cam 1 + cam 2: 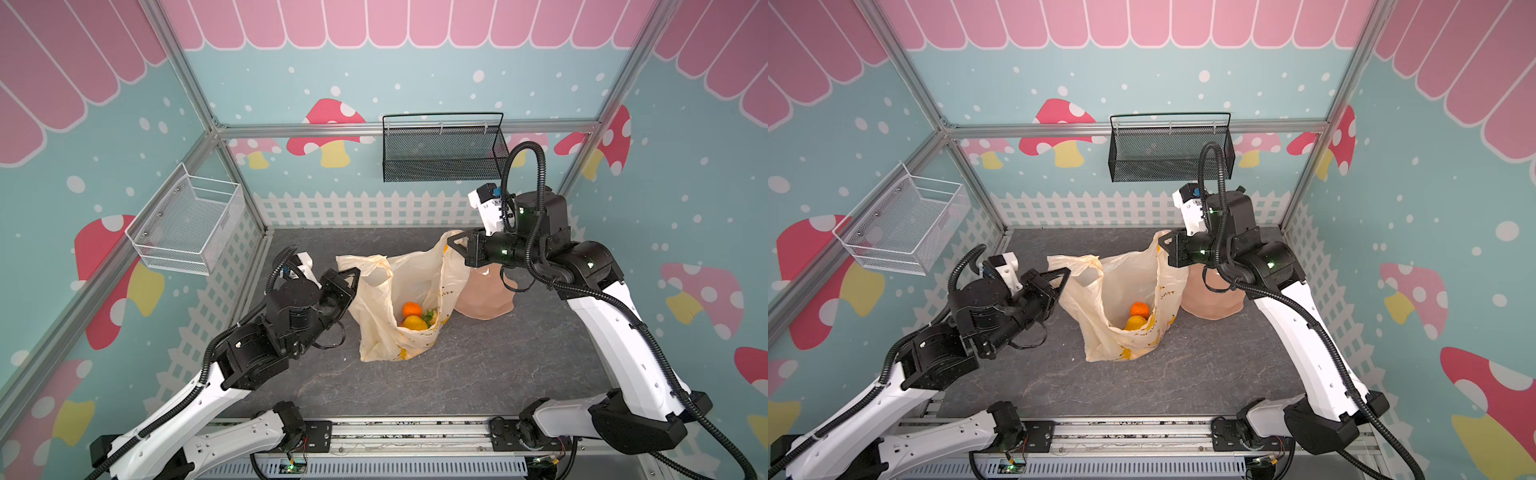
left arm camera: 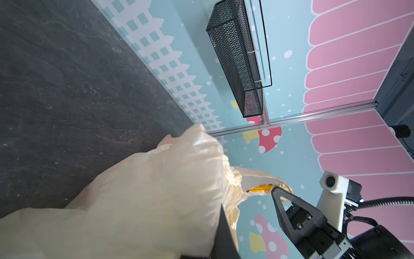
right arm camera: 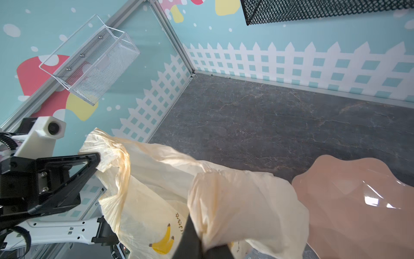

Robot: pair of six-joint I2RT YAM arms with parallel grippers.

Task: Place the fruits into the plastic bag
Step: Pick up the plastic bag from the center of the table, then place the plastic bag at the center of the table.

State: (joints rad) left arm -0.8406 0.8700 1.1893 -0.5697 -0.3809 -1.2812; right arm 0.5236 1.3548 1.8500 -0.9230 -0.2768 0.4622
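Note:
I should next lower the handle loop in my left gripper until the bag [image 1: 416, 276] rests on the table and let it go there, because the tangerine and the yellow-orange fruit are already inside.
The cream-yellow plastic bag [image 1: 374, 320] [image 1: 1092, 320] hangs just above the middle of the table with its mouth stretched wide. My left gripper [image 1: 355, 272] [image 1: 1067, 272] is shut on the bag's left handle loop. My right gripper [image 1: 451, 240] [image 1: 1163, 239] is shut on the right handle loop, held higher. Down inside the bag lie an orange tangerine [image 1: 410, 308] [image 1: 1138, 309], a yellow-orange fruit [image 1: 414, 323] [image 1: 1134, 322] and a bit of green leaf [image 1: 430, 314]. Other fruits are hidden by the bag's film. In the wrist views the bag [image 2: 145, 201] [image 3: 235, 201] drapes over my fingers [image 2: 224, 233] [image 3: 190, 237].
A pink scalloped bowl [image 1: 484, 297] [image 3: 358, 201] sits just right of the bag, under my right wrist. A white mesh basket [image 1: 187, 220] hangs on the left wall and a black one [image 1: 442, 149] on the back wall. Dark tabletop [image 1: 478, 374] lies in front.

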